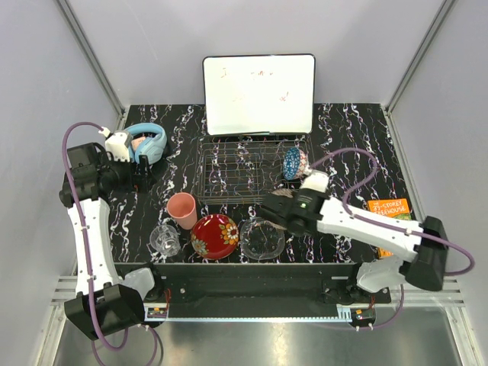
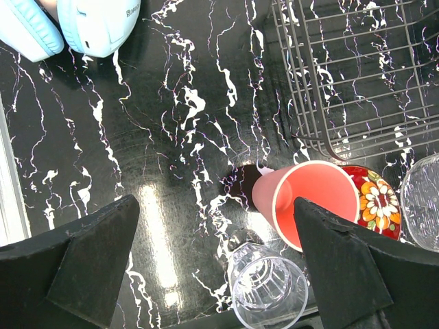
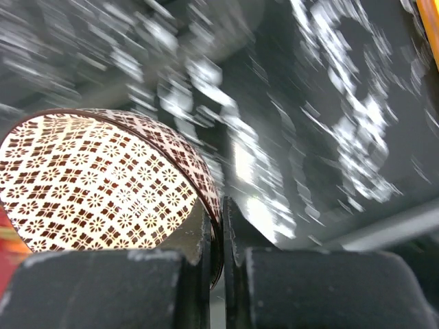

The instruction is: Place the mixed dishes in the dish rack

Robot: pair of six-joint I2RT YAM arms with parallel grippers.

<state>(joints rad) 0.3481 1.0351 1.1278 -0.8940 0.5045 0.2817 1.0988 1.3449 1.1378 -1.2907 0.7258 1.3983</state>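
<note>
My right gripper carries the beige bowl outward next, lowers it there and releases it. The rack's empty wires beside the blue patterned bowl (image 1: 293,162) lie outward.
My right gripper (image 1: 276,206) is shut on the rim of the beige patterned bowl (image 3: 103,185), one finger inside and one outside; its jaws (image 3: 221,226) hold the bowl above the table in front of the dish rack (image 1: 248,171). The blue patterned bowl (image 1: 293,162) stands on edge in the rack's right end. The pink cup (image 1: 182,210), clear glass mug (image 1: 164,239), red floral plate (image 1: 215,235) and clear glass dish (image 1: 262,239) sit on the table in front of the rack. My left gripper (image 2: 214,219) is open and empty, above the table left of the cup (image 2: 312,202) and mug (image 2: 269,291).
Light-blue headphones (image 1: 145,141) lie at the back left. A white whiteboard (image 1: 259,94) leans behind the rack. An orange book (image 1: 390,210) lies at the right under my right arm. The rack's corner (image 2: 357,68) shows in the left wrist view.
</note>
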